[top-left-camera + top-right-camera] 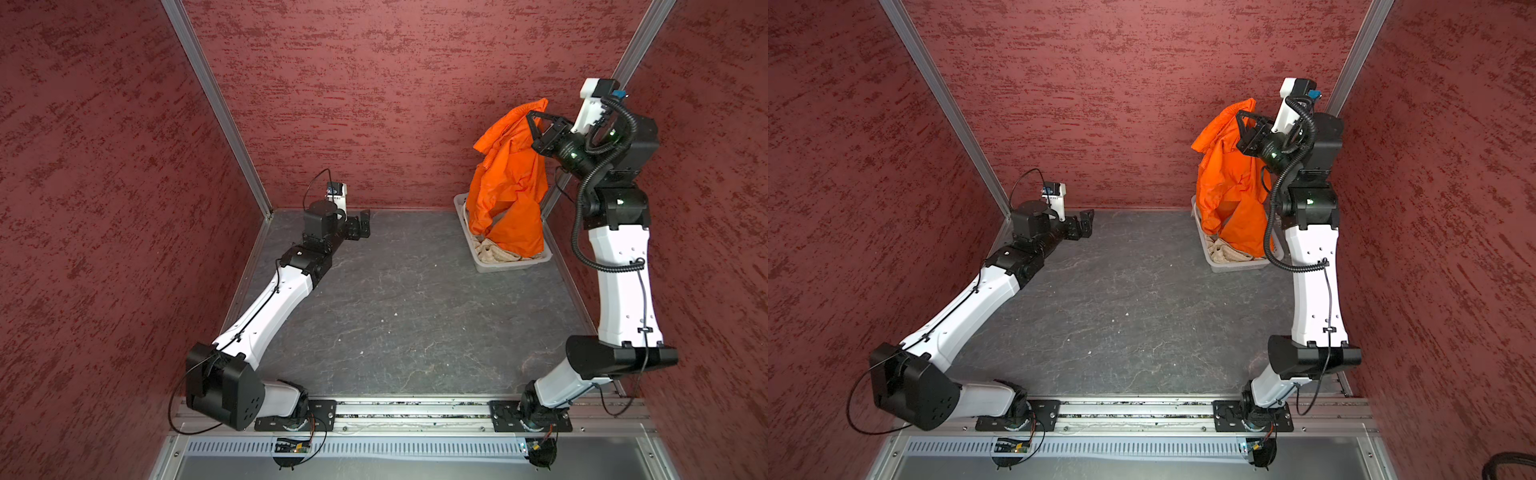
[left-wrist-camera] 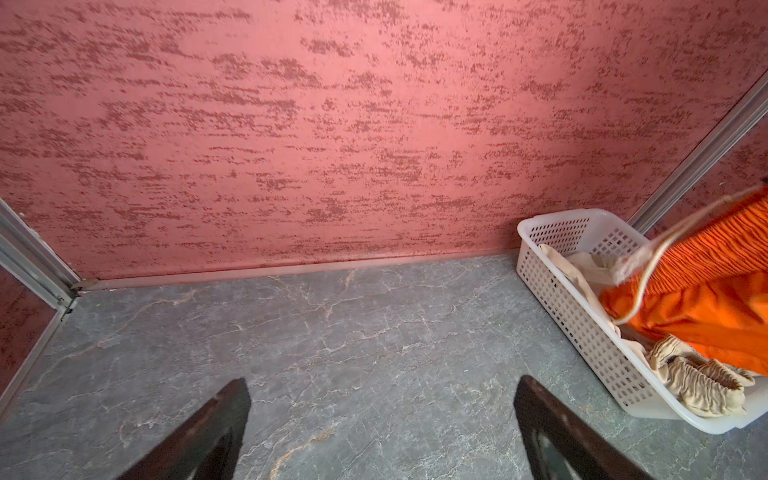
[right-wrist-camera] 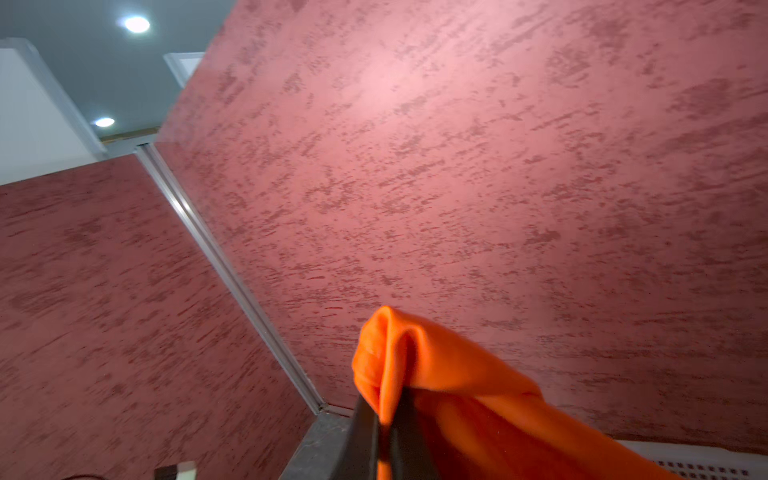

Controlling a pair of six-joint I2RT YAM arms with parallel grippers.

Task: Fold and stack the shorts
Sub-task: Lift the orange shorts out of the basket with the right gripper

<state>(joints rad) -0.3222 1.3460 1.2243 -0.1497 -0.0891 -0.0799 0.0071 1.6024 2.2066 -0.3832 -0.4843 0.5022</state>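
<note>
Next, my right gripper swings away from the basket toward the middle of the grey table, lowers the orange shorts (image 1: 509, 187) and releases them, as the table's middle is bare.
My right gripper (image 1: 532, 116) (image 3: 384, 409) is shut on a fold of the bright orange shorts (image 1: 509, 187) (image 1: 1229, 187) and holds them high at the back right. They hang down, and their lower end still reaches into the white basket (image 1: 511, 266). The beige shorts (image 1: 496, 253) (image 2: 698, 386) lie crumpled in that basket, partly hidden by the orange cloth. A pale drawstring dangles beside the orange waistband in the left wrist view. My left gripper (image 1: 365, 222) (image 2: 382, 380) stands open and empty, low over the table at the back left.
The grey marbled table (image 1: 395, 311) is closed in by red textured walls on three sides. The perforated basket (image 2: 582, 316) sits in the back right corner against the wall. A metal rail (image 1: 415, 409) with both arm bases runs along the front edge.
</note>
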